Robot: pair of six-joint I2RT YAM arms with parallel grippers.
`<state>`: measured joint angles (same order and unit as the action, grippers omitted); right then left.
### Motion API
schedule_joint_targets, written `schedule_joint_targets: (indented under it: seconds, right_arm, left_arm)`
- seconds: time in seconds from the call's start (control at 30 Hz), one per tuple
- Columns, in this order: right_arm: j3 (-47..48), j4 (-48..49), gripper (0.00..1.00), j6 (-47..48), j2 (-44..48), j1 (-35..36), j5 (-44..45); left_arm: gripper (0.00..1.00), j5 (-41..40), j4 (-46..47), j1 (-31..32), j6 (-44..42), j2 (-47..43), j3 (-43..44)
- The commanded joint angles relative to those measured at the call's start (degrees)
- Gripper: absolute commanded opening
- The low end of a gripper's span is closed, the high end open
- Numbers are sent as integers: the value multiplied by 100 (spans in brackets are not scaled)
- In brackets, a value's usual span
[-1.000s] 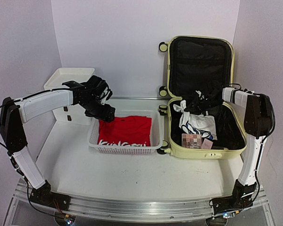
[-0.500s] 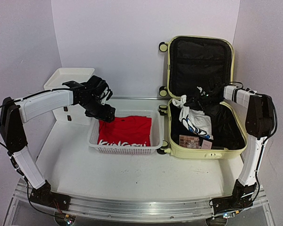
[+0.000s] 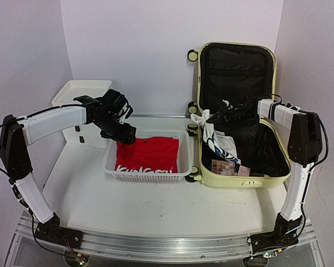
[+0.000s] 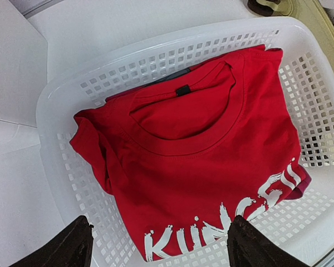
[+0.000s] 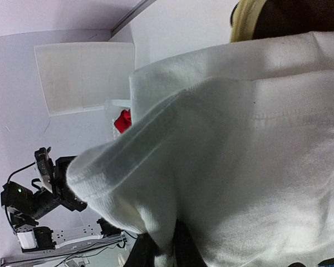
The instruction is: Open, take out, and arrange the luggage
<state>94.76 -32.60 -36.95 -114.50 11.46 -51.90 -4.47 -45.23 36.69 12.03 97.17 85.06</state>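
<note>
Next, my right gripper swings across to its left in the top view, lowers, and releases the garment on the basket's red T-shirt point(image 3: 147, 152) point(image 5: 123, 121), which lies below.
The pale yellow luggage point(image 3: 267, 178) lies open at the right, its lid point(image 3: 236, 72) upright against the back wall. My right gripper point(image 3: 220, 118) is shut on a white printed garment point(image 3: 214, 139) and holds it up over the luggage's left rim. In the right wrist view the white garment point(image 5: 239, 167) fills about half the frame, mostly at the right, pinched between the fingers of the right gripper point(image 5: 167, 250). My left gripper point(image 3: 122, 132) hangs open over the back left of the white basket point(image 3: 147, 177). Nothing lies between the fingers of the left gripper point(image 4: 158, 233), and the red T-shirt point(image 4: 195, 156) lies below in the basket point(image 4: 72, 100).
A white drawer box point(image 3: 80, 94) stands at the back left behind the left arm. A small patterned box point(image 3: 222, 167) and a pink item point(image 3: 244, 170) lie in the luggage's front part. The basket sits right beside the luggage's left wheels point(image 3: 192, 129).
My right gripper has lifted the white garment out of the middle of the luggage and carried it left, over the left rim. The left arm has not moved.
</note>
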Motion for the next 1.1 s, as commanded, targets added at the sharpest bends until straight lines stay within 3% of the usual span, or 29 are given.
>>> schedule_joint_targets:
  seconds: [0.0,0.53,0.87,1.07]
  right_arm:
    - [248,461,0,-503,557,445,-278]
    - [442,1611,0,-2081,188,1976,910]
    - [925,1883,0,-2251,-649,3068,2087]
    - [1344,2254,0,-2248,-1334,3548,2936]
  left_arm:
    - [84,0,-18,-21,71,-221,169]
    - [84,-482,-160,-21,452,-1288,119]
    - [84,-887,-142,-21,438,-2067,-262]
    - [83,-633,-125,-21,376,-2576,-531]
